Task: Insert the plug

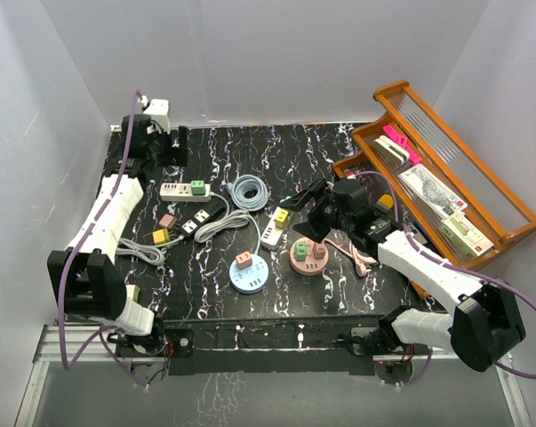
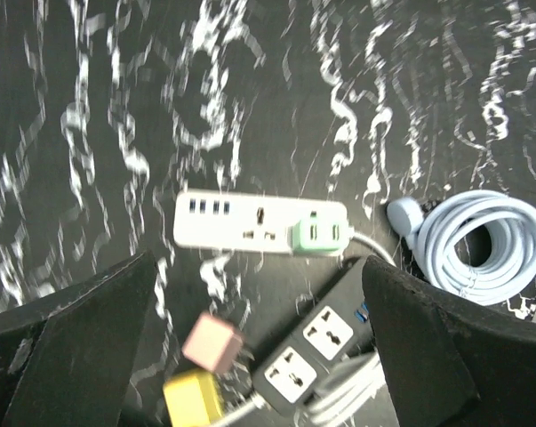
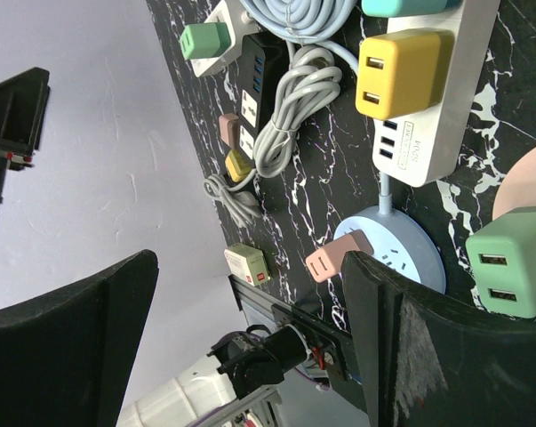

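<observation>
The left gripper goes down and draws back next, turning its fingers to straddle the loose pink cube plug [image 1: 167, 221] [image 2: 212, 342], since that lies below it, nearer my base.
Several plugs and sockets lie on the black marbled table [image 1: 339, 147]. A white power strip [image 2: 241, 221] carries a green plug [image 2: 319, 236]. Below it lie a black power strip [image 2: 325, 347], a loose pink cube plug [image 2: 212, 342] and a yellow plug [image 2: 193, 396]. My left gripper [image 1: 180, 147] is open and empty, high above them at the back left; in its wrist view [image 2: 257, 267] the jaws stand wide apart. My right gripper [image 1: 305, 209] is open and empty over the table's middle, behind and to the right of a blue round socket [image 3: 401, 253] holding a pink plug [image 3: 334, 260].
A grey coiled cable [image 1: 248, 191] lies mid-table. A second white strip [image 3: 436, 107] holds a yellow plug [image 3: 401, 71]. A pink round socket [image 1: 308, 258] holds a green plug [image 3: 508, 262]. A wooden rack [image 1: 454, 169] stands right. A cream adapter [image 3: 248, 264] sits at the front left edge.
</observation>
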Robot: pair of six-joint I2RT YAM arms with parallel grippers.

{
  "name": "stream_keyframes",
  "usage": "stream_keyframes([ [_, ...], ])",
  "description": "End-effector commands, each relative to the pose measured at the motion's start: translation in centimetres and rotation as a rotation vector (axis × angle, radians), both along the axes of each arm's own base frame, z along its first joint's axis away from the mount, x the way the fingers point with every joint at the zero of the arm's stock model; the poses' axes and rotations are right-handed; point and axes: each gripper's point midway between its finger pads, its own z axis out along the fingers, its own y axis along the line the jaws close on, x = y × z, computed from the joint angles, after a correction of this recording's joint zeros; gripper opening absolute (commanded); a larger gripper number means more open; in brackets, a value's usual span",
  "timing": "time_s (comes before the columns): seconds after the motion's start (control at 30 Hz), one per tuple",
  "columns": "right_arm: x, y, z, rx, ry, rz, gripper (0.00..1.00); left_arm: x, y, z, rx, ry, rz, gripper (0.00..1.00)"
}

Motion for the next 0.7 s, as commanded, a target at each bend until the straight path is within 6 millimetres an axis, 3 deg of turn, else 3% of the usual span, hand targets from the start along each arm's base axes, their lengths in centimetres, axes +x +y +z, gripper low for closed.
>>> stream_keyframes([
  [0.0, -0.3, 0.0, 2.5, 0.043, -0.109, 0.018, 0.83, -4.3, 2.4, -5.2, -0.150, 0.157, 0.330, 0.96],
  [0.1, -0.5, -0.4, 2.5, 0.038, -0.124, 0.007, 0.84, -7.4, 3.2, -9.1, -0.152, 0.269, 0.420, 0.91],
  [0.23, -0.5, -0.6, 2.5, 0.030, -0.135, 0.004, 0.84, -9.3, 4.0, -11.3, -0.162, 0.303, 0.505, 0.79],
  [0.37, -0.6, -0.6, 2.4, 0.029, -0.134, 0.004, 0.84, -9.6, 4.8, -13.1, -0.162, 0.348, 0.601, 0.61],
  [0.5, -0.8, -0.8, 2.4, 0.033, -0.132, -0.004, 0.84, -9.4, 5.5, -14.3, -0.155, 0.376, 0.686, 0.61],
  [0.67, -0.8, -0.9, 2.4, 0.049, -0.138, -0.014, 0.84, -8.2, 5.0, -15.1, -0.197, 0.371, 0.692, 0.59],
])
